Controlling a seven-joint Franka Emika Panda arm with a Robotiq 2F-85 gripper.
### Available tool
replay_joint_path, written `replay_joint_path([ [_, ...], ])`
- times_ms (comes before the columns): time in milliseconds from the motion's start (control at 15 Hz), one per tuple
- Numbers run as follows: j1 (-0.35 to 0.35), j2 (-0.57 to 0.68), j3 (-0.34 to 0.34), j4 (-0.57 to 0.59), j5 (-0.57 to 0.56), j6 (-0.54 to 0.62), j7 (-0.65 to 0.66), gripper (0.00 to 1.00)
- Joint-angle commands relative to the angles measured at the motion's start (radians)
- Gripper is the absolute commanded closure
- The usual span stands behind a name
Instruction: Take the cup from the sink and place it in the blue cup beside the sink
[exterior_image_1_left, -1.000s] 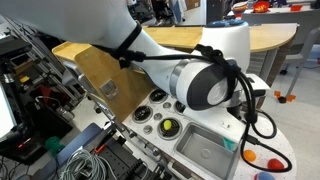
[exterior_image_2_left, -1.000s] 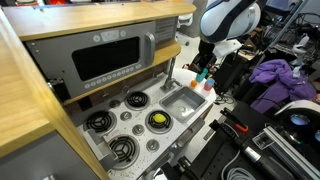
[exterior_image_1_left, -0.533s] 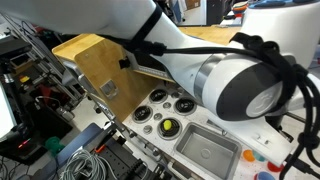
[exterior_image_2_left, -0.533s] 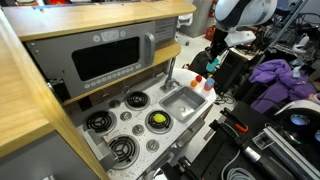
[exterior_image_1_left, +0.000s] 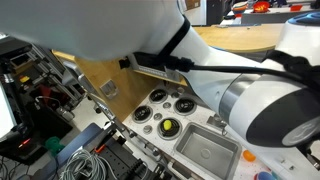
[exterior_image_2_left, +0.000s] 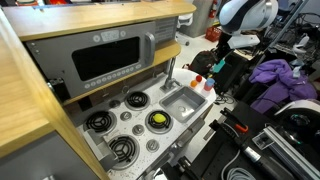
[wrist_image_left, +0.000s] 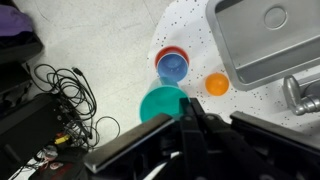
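The robot's gripper should move toward the sink and go down over the blue cup's opening, because the blue cup stands below the gripper and nearer the sink.
In the wrist view my gripper is shut on the rim of the teal-green cup and holds it in the air. The cup hangs over the counter's edge, just short of the blue cup. The blue cup stands upright on the white speckled counter, inside a red cup. The grey sink is empty, with the faucet beside it. In an exterior view the gripper is raised beyond the sink. In an exterior view the arm hides most of the counter but the sink and burners show.
An orange round piece lies between the blue cup and the sink. Black cables lie on the floor past the counter edge, and a purple cloth is draped over something black beyond them. Black burners and a yellow piece sit on the stove side.
The gripper has lifted the teal cup and carried it away from the sink, out past the counter's end. The arm now fills more of one exterior view.
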Motion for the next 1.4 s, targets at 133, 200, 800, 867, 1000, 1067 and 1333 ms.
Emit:
replay_joint_path([
  [133, 0.006, 0.104, -0.003, 0.112, 0.021, -0.059, 0.072, 0.99],
  [200, 0.008, 0.117, -0.003, 0.125, 0.021, -0.066, 0.082, 0.99],
  [800, 0.016, 0.209, 0.006, 0.238, 0.040, -0.171, 0.148, 0.99],
  [867, 0.016, 0.215, 0.006, 0.247, 0.041, -0.178, 0.154, 0.99],
  [1000, 0.015, 0.228, 0.005, 0.267, 0.043, -0.192, 0.164, 0.99],
  [1067, 0.013, 0.233, 0.005, 0.275, 0.044, -0.199, 0.169, 0.99],
  [1333, 0.013, 0.250, 0.002, 0.298, 0.049, -0.210, 0.185, 0.99],
])
